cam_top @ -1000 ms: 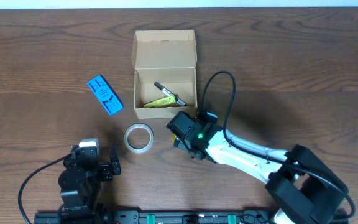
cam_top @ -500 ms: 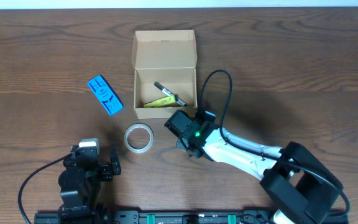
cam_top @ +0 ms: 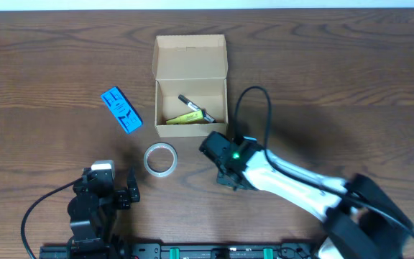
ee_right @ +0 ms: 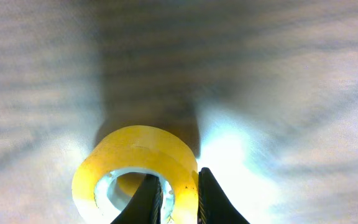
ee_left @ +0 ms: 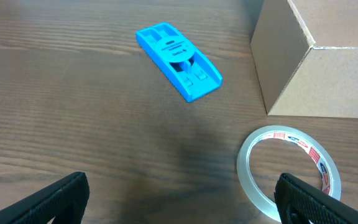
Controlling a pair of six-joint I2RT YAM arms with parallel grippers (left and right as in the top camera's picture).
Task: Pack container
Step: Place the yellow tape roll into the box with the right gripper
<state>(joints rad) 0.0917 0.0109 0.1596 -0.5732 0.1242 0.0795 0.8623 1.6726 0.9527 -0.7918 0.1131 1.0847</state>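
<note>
I need to raise my right gripper outward over the box's near side next, then lower it beside the yellow item, because that side is between the roll point(ee_right: 135, 155) and the inside of the box.
The container point(cam_top: 190, 86) is a tan cardboard box with its lid flap folded back; a yellow item and a black pen lie inside. In the left wrist view its corner point(ee_left: 316, 68) shows at the upper right. My right gripper point(cam_top: 223, 167) hangs just in front of the box. In the right wrist view it point(ee_right: 178, 186) is shut on the wall of a yellow tape roll point(ee_right: 135, 155), one finger inside the ring and one outside. That roll is hidden under the gripper in the overhead view. My left gripper point(ee_left: 182, 205) stands open over bare table at the front left.
A clear tape roll point(cam_top: 160, 159) lies flat in front of the box's left corner, close to my left gripper's right finger point(ee_left: 306, 199). A small blue plastic gadget point(cam_top: 121, 109) lies left of the box, also in the left wrist view point(ee_left: 178, 60).
My right gripper's jaws have closed on the yellow tape roll's wall, and the arm has shifted slightly toward the table's front. The left arm has not moved.
</note>
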